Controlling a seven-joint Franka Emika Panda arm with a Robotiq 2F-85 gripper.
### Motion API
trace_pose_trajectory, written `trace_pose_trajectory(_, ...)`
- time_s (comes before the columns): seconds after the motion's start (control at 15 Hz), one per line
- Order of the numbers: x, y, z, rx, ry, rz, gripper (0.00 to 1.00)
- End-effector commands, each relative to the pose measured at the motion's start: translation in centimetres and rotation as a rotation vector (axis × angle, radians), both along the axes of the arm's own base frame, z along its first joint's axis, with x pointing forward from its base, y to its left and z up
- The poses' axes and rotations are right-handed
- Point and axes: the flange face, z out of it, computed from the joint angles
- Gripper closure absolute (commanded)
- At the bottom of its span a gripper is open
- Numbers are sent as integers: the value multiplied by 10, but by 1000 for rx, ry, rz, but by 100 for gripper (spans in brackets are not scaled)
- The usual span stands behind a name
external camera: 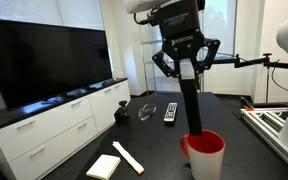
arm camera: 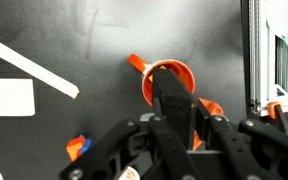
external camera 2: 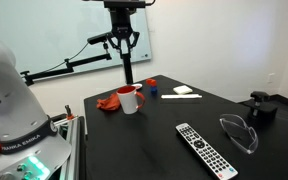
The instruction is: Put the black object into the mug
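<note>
My gripper should next move the black object down into the opening (external camera: 205,142) of the red mug, and only then open.
My gripper (external camera: 188,66) is shut on the black object (external camera: 194,105), a long matte black block that hangs straight down from the jaws. Its lower end sits at the rim of the red mug (external camera: 205,155) in an exterior view. In an exterior view the block (external camera 2: 128,70) hangs above the mug (external camera 2: 129,100), lower end near the rim. In the wrist view the block (arm camera: 172,100) runs from my jaws (arm camera: 180,130) to the mug's opening (arm camera: 154,90), covering most of it.
A pale remote with dark buttons (external camera 2: 205,150), clear safety glasses (external camera 2: 238,132) and a squat black box (external camera 2: 260,106) lie on the dark table. A white pad (external camera: 104,166) and white stick (external camera: 127,157) lie near the mug. A TV (external camera: 44,60) stands on a white cabinet.
</note>
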Motion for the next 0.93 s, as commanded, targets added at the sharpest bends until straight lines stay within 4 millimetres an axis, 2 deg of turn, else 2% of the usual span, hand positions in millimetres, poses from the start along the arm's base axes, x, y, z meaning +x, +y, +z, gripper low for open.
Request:
trace_pose_trajectory(0.0,-5,6,1,8,-12,57,92)
trace_pose_trajectory(0.87,-10,11,-22,7,-22,101,92)
